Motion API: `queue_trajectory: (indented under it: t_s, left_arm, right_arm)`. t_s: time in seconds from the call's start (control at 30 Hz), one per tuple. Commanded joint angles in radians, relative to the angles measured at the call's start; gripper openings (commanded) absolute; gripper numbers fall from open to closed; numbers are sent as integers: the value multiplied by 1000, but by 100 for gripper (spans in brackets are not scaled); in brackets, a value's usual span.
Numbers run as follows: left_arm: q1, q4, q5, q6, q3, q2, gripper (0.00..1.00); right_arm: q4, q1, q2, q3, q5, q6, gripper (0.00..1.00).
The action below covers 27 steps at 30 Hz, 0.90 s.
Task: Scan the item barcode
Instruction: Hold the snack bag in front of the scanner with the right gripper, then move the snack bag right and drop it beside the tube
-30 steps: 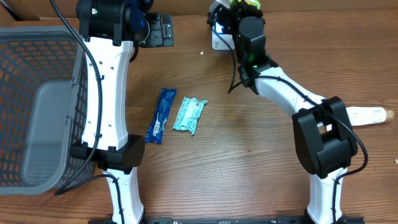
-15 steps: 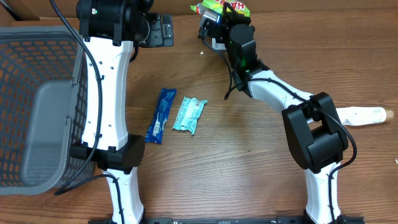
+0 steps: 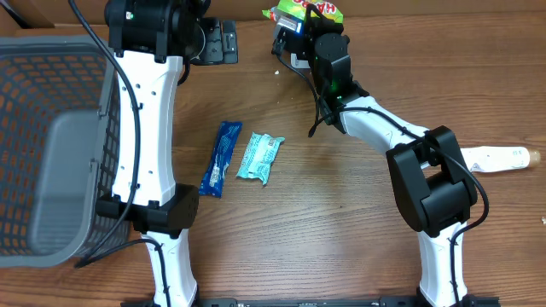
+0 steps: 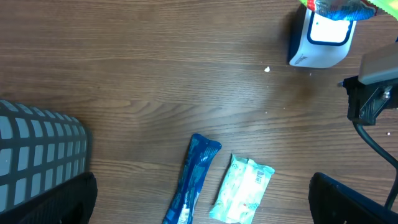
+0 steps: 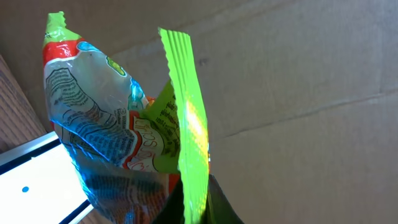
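Observation:
My right gripper will move across and down and let go of the bag [image 3: 307, 10] beside the white tube, because the tabletop is bare below the gripper, to its right in the overhead view.
A green and red snack bag [image 3: 307, 10] [image 5: 106, 124] hangs at the far edge of the table, pinched by its green crimped edge in my right gripper [image 3: 311, 23] [image 5: 196, 199], which is shut on it. Its clear printed side faces down over the white barcode scanner [image 4: 320, 40] [image 5: 31, 180]; in the overhead view the arm covers most of the scanner [image 3: 287, 56]. The bag [image 4: 339, 6] shows just above the scanner in the left wrist view. My left gripper [image 3: 213, 41] [image 4: 202, 205] stands wide open and holds nothing, high above the table at the back left.
A blue packet [image 3: 221, 159] [image 4: 194, 180] and a pale teal packet [image 3: 259, 157] [image 4: 244, 190] lie side by side mid-table. A grey mesh basket [image 3: 51, 145] [image 4: 37, 149] fills the left side. A white tube [image 3: 503, 159] lies at the right edge.
My right arm swung left and a little away from the far edge, carrying the snack bag over the scanner. The left arm and the packets have not moved.

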Motion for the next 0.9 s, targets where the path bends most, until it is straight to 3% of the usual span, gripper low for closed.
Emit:
queue_trajectory:
  t_s: [0.0, 0.2, 0.4, 0.63, 0.73, 0.87]
  left_arm:
    - [10, -1, -13, 0, 7, 7, 100]
    - [10, -1, -13, 0, 7, 7, 100]
    - [10, -1, -13, 0, 7, 7, 100]
    - [10, -1, -13, 0, 7, 7, 100]
    - [10, -1, -13, 0, 7, 7, 100]
    - [10, -1, -13, 0, 7, 7, 99]
  right_arm:
    - [-40, 16, -31, 34, 82, 128, 4]
    - [-223, 56, -152, 34, 190, 336, 4]
    - [-535, 106, -334, 35, 137, 689, 4]
    - [-960, 57, -473, 35, -211, 1229, 4]
    - [-1118, -24, -485, 35, -436, 1350, 4]
    - [-1278, -154, -485, 34, -673, 1382, 4]
